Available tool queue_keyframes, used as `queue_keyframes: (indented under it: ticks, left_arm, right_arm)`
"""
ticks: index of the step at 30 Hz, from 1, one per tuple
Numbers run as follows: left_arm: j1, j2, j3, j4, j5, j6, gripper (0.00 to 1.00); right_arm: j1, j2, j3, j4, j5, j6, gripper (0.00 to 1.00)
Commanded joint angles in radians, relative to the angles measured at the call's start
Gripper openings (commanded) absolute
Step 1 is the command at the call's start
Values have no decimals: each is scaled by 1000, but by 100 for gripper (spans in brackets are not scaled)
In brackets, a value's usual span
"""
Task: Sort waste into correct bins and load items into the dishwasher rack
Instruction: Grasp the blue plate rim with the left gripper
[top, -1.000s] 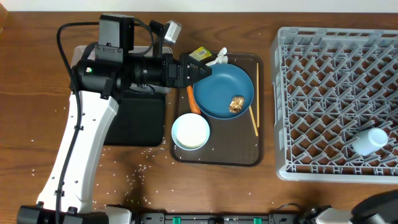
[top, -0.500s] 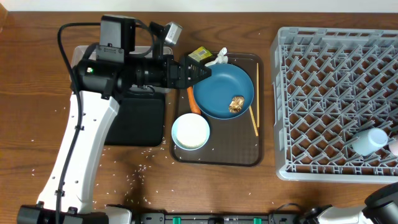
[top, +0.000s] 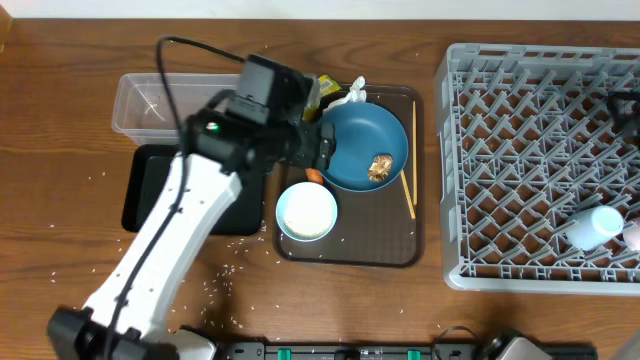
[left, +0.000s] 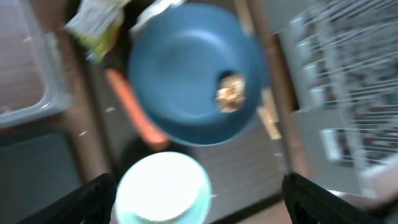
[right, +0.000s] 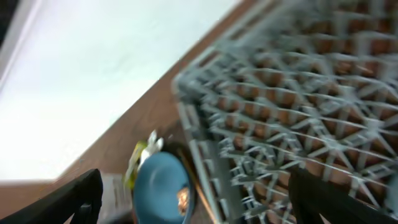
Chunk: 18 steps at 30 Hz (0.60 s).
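The dish's rim (left: 153, 122) beside the carrot is clear of the brown food lump (left: 230, 93). The left gripper lowers next with open fingers astride that rim and closes there.
My left gripper (top: 322, 158) hangs open over the brown tray, at the left rim of the dark-blue dish (top: 362, 140). In the left wrist view its empty fingers (left: 93, 200) flank the white bowl (left: 163, 190), with the dish (left: 186, 68), brown food lump (left: 230, 93) and carrot (left: 134, 115) beyond. The yellow-green wrapper (top: 322, 88) and tissue (top: 352, 93) lie at the tray's back. A light-blue cup (top: 597, 225) and a pinkish cup (top: 633, 235) lie in the rack (top: 500, 120). My right gripper (right: 199, 208) is open and empty high above the rack (right: 298, 112).
The clear tub (top: 150, 100) and black tray (top: 150, 190) sit left of the brown serving tray (top: 350, 252). A chopstick (top: 408, 190) lies beside the dish. Rice grains (top: 220, 282) are scattered on the table in front.
My left arm swung round, uncovering the tub and carrying its gripper along the dish's left edge. The right gripper opened, left the pinkish cup in the rack and rose away.
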<state>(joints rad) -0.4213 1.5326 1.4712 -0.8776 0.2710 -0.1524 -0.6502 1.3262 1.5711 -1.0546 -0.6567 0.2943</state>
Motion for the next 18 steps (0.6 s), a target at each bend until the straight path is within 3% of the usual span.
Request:
queue_keyframes:
  ticks: [1, 10, 13, 17, 18]
  left_arm:
    - [-13, 92, -42, 4, -146, 8, 86]
    - [-29, 310, -43, 143, -142, -101, 84]
    - [-36, 369, -43, 170, -188, -140, 78]
    - [-35, 435, -43, 200, -195, -167, 78]
    - [-38, 445, -43, 215, -173, -167, 72]
  right_arm:
    - [95, -15, 6, -5, 101, -42, 88]
    - [210, -10, 2, -27, 112, -42, 88]
    - [212, -10, 2, -37, 119, -42, 88]
    - [214, -10, 2, -55, 130, -42, 88]
    - [214, -10, 1, -58, 130, -42, 88]
